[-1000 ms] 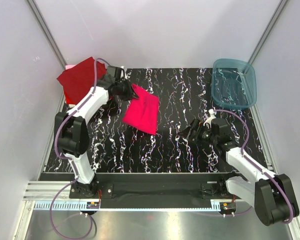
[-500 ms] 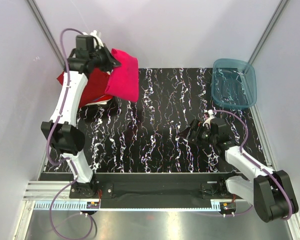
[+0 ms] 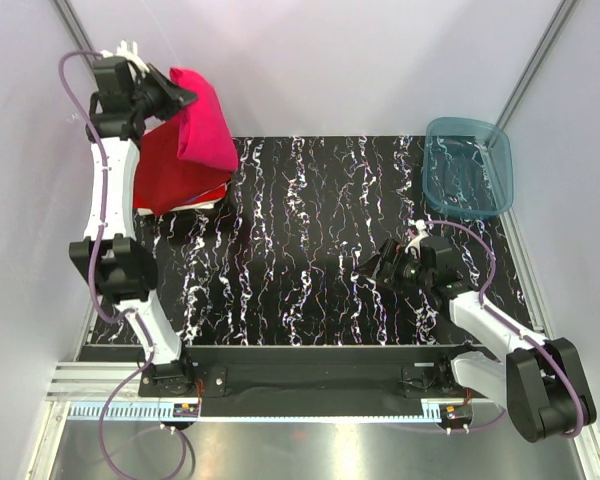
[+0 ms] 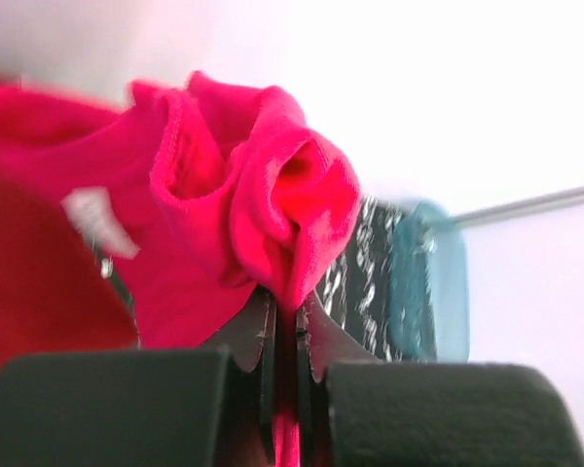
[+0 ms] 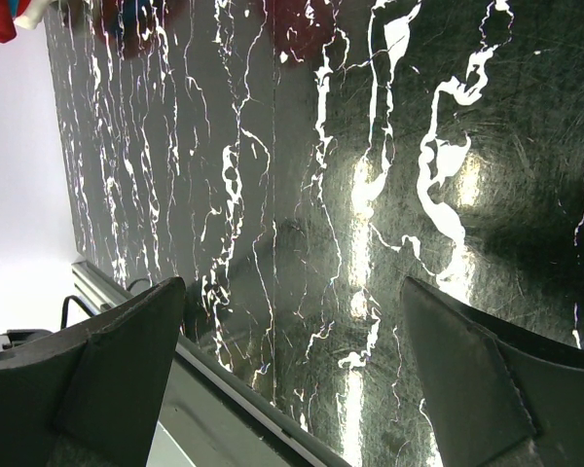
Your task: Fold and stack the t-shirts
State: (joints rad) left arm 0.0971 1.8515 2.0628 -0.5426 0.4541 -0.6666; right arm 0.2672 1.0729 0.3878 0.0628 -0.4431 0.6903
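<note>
The t-shirt hangs past one edge of the stack. My left gripper will next lower the magenta-pink t-shirt (image 3: 205, 125) toward the left in the top view to the opposite, wall-side edge.
My left gripper (image 3: 170, 97) is raised high at the far left and shut on the folded magenta-pink t-shirt (image 3: 205, 125), which hangs from it above the stack. In the left wrist view the pink cloth (image 4: 263, 209) bunches out from between my closed fingers (image 4: 256, 341). Below it lies the stack, a dark red t-shirt (image 3: 175, 175) on top with a white layer at its lower edge. My right gripper (image 3: 378, 268) is open and empty, low over the table at the right; its two fingers (image 5: 107, 370) stand wide apart over bare black marbled surface.
A teal translucent plastic bin (image 3: 467, 166) stands at the far right corner of the black marbled table (image 3: 310, 260); it also shows in the left wrist view (image 4: 428, 282). White walls close in on the left, back and right. A metal rail runs along the near edge.
My left arm has lifted the pink t-shirt off the table and swung it up and left, over the red stack. The right arm has barely moved.
</note>
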